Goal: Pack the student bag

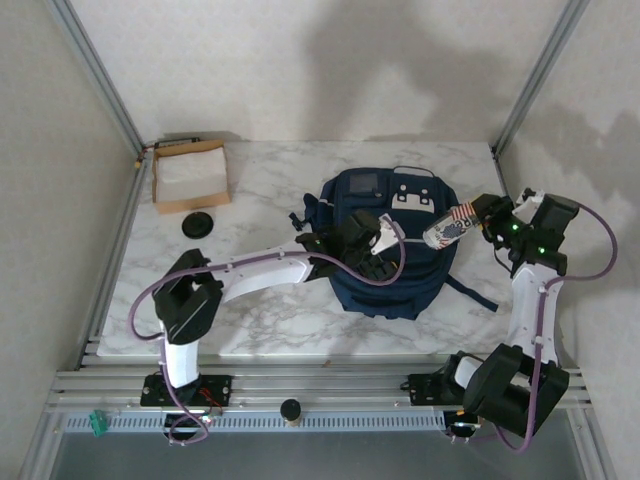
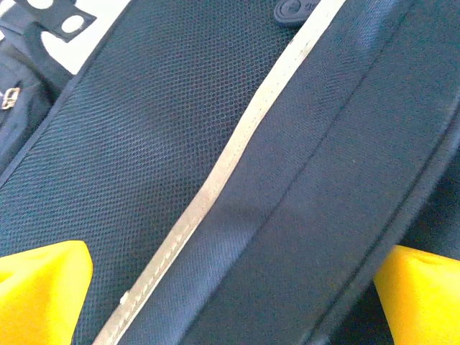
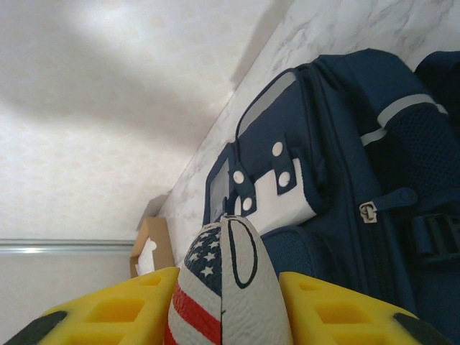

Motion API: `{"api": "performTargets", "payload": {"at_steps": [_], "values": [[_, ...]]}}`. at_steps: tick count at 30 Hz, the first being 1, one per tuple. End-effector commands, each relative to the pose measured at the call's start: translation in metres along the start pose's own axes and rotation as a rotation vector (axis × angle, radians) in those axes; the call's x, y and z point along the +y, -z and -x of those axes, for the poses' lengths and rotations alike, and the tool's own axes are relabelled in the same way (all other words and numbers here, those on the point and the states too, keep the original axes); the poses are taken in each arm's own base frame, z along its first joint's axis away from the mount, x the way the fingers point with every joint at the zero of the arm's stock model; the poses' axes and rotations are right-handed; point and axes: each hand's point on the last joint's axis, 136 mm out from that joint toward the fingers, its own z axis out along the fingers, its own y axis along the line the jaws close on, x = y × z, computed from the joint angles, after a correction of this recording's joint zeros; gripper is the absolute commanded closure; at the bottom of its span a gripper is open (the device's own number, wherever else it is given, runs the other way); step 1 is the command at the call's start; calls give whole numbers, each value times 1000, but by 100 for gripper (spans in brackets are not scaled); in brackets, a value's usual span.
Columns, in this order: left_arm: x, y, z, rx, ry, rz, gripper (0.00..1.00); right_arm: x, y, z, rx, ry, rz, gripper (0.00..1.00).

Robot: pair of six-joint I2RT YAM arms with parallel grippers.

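My left gripper stays over the bag's front and brings its fingers together onto the zipper edge next, since that dark edge already runs between them.
The navy student bag (image 1: 400, 285) lies flat in the middle of the marble table, its white patches toward the back. My left gripper (image 1: 378, 250) rests over the bag's front; in the left wrist view its yellow fingers (image 2: 43, 287) stand wide apart, open, with the bag's fabric and pale stripe (image 2: 215, 180) spanning the gap. My right gripper (image 1: 482, 222) hovers at the bag's upper right edge, shut on a small stars-and-stripes pouch (image 1: 448, 226). The right wrist view shows the stars-and-stripes pouch (image 3: 230, 273) wedged between the yellow fingers (image 3: 115, 313), with the bag (image 3: 338, 144) beyond.
A shallow brown cardboard box (image 1: 190, 172) with white contents sits at the back left, and a black round disc (image 1: 198, 224) lies just in front of it. Metal frame posts rise at both back corners. Bare marble surrounds the bag on the left and front.
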Motion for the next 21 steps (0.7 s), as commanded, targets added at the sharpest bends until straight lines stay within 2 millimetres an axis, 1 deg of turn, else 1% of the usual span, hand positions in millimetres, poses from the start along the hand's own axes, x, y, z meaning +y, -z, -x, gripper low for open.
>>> {"api": "performTargets", "payload": {"at_steps": [1,3,5,8,12,15,18,20,21], "values": [[11,-6,-2,40,-71,19,1,6,7,7,-40,12,1,71],[21,-7,4,27,-56,23,1,3,8,9,-52,12,-9,71],[32,-2,15,-7,-33,18,4,2,8,9,-55,13,-10,70],[38,8,32,-51,-27,10,9,-2,9,9,-67,9,-37,70],[44,11,41,-75,-28,-1,16,-3,14,12,-95,15,-58,70],[43,3,39,-62,-15,-23,29,-7,19,15,-128,18,-103,71],[26,-7,33,-36,-25,-79,43,-11,26,18,-156,32,-151,71],[19,-14,26,-15,-45,-87,56,-11,29,17,-165,37,-163,71],[20,-16,25,-12,-44,-82,63,-13,30,16,-166,35,-170,71]]}}
